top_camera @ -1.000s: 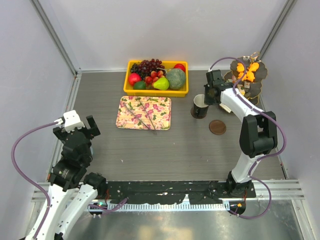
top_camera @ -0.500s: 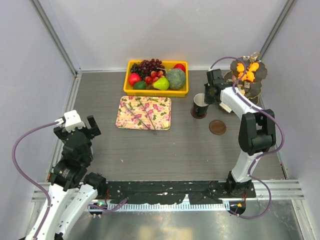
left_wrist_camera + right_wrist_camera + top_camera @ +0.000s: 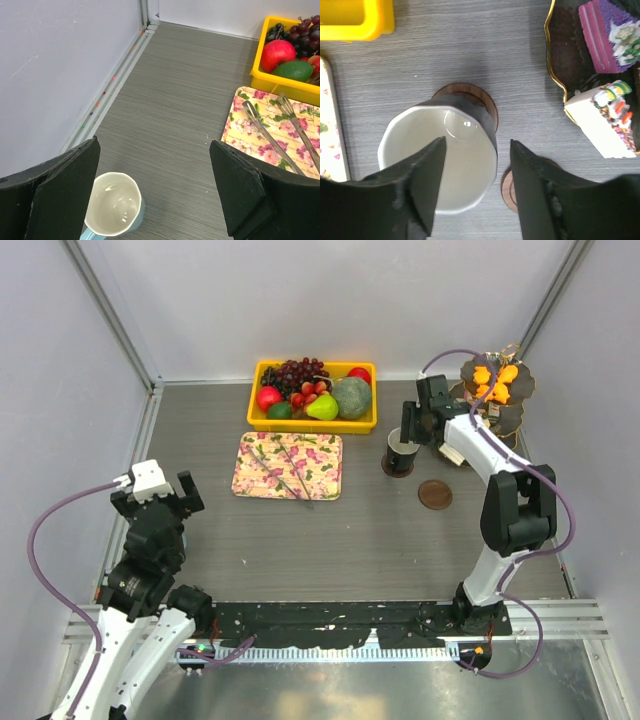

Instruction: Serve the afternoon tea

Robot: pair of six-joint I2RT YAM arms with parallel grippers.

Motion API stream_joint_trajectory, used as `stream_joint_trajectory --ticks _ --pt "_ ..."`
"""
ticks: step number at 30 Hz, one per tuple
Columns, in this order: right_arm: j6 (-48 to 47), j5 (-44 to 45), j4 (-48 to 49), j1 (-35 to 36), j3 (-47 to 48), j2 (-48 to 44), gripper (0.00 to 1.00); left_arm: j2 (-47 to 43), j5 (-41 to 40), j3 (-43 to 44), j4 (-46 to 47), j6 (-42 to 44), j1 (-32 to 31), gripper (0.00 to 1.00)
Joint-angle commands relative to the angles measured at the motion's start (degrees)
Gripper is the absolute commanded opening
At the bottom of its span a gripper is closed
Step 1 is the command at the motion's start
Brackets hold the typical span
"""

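My left gripper moves back and down next, turning to straddle the light-blue cup rim's wall-side edge [image 3: 86, 219], as the light-blue cup's open rim still lies below my fingers.
The black cup [image 3: 440, 165], white inside, stands on a brown coaster [image 3: 470, 95] left of the dark gold-rimmed stand [image 3: 497, 392]. My right gripper [image 3: 477, 145] hangs open over the cup's right rim, one finger above its inside and the other outside, neither pressing it. Orange pastries [image 3: 492, 380] sit on the stand's top tier, and cake pieces [image 3: 607, 30] lie on a lower one. The light-blue cup [image 3: 114, 204] stands on the table below my left gripper [image 3: 154, 150], which is wide open, the cup close to its left finger.
A second brown coaster [image 3: 434, 494] lies in front of the black cup. The floral tray [image 3: 288, 466] holds metal tongs [image 3: 265, 137]. Behind it is a yellow crate [image 3: 262, 370] of fruit. A wall runs close along the left [image 3: 60, 65].
My right gripper's jaws have opened off the black cup's rim, and the cup stays on its coaster. The left arm has barely moved.
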Motion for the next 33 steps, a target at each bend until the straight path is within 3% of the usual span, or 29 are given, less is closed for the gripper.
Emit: stream_joint_trajectory --ticks 1,4,10,13,19,25,33 --pt "0.0 -0.6 0.4 -0.1 2.4 -9.8 0.64 -0.5 2.9 -0.5 3.3 1.1 0.2 0.99" --pt "1.1 -1.8 1.4 0.5 -0.1 -15.1 0.77 0.1 3.5 -0.2 2.3 0.6 0.2 0.99" --pt "2.2 -4.0 7.4 5.6 -12.4 -30.4 0.86 4.0 2.8 3.3 -3.9 -3.4 1.0 0.99" --pt "3.0 -4.7 9.7 10.5 -16.7 -34.4 0.87 5.7 6.3 3.5 -6.4 -8.2 3.8 0.97" --pt "4.9 -9.3 12.4 15.9 -23.0 -38.3 0.87 9.6 17.4 2.2 -13.7 -16.5 17.2 0.87" --pt "6.7 -13.8 16.1 17.5 -29.4 -41.4 0.88 15.9 22.1 0.1 -16.5 -18.5 26.3 0.85" --pt "6.4 -15.3 17.6 17.6 -32.3 -43.9 0.88 22.5 23.2 3.5 -18.3 -18.2 35.1 0.74"
